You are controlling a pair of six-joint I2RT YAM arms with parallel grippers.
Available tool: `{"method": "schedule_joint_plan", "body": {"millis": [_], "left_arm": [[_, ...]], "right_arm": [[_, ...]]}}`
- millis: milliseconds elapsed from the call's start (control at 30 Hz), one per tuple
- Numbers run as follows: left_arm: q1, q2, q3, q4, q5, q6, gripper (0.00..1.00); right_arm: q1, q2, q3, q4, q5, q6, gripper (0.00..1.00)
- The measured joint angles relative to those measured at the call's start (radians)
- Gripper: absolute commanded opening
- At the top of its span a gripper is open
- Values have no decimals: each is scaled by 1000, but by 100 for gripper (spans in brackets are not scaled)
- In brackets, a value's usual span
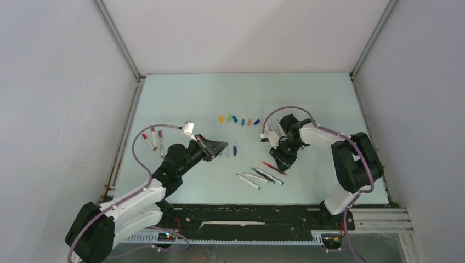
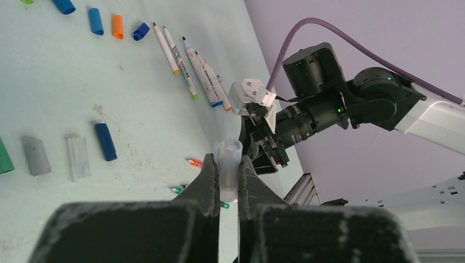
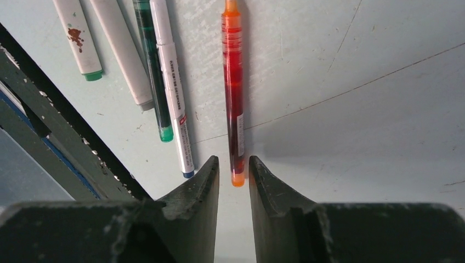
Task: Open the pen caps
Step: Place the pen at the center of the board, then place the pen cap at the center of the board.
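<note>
My left gripper is still high up and not yet over the bare table (image 1: 243, 150) (image 2: 137, 133) beside the dark blue cap, and that spot is to its right in the top view. I need to swing there and down to release.
My left gripper (image 2: 224, 160) is shut on a clear pen cap (image 2: 228, 149) and holds it on its side above the table; it also shows in the top view (image 1: 218, 147). A row of loose pen caps (image 1: 239, 120) in yellow, green, blue and orange lies mid-table. A blue cap (image 2: 105, 141), a clear cap (image 2: 78, 156) and a grey cap (image 2: 36, 155) lie near the left gripper. My right gripper (image 3: 233, 160) is slightly open and low over the table. The end of an uncapped red-orange pen (image 3: 233, 93) lies between its fingertips, untouched.
Several uncapped pens (image 1: 262, 176) lie near the front, beside the red-orange pen (image 1: 272, 166). Three capped pens (image 1: 153, 138) lie at the left. The black front rail (image 3: 49, 104) runs close to the right gripper. Enclosure walls surround the table.
</note>
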Motion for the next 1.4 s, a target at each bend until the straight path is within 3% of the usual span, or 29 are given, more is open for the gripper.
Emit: {"method": "schedule_joint_plan", "body": {"millis": [367, 533, 1000, 1400], "left_arm": [[-45, 92, 1, 29, 18, -3, 0], [-96, 185, 45, -41, -9, 0, 0], [-173, 672, 582, -543, -150, 128, 3], [-177, 879, 810, -797, -204, 228, 11]], "right_arm": [[-26, -60, 31, -70, -89, -53, 34], [-77, -117, 36, -84, -131, -71, 34], [-124, -173, 37, -95, -175, -89, 35], [-126, -196, 37, -101, -188, -97, 36]]}}
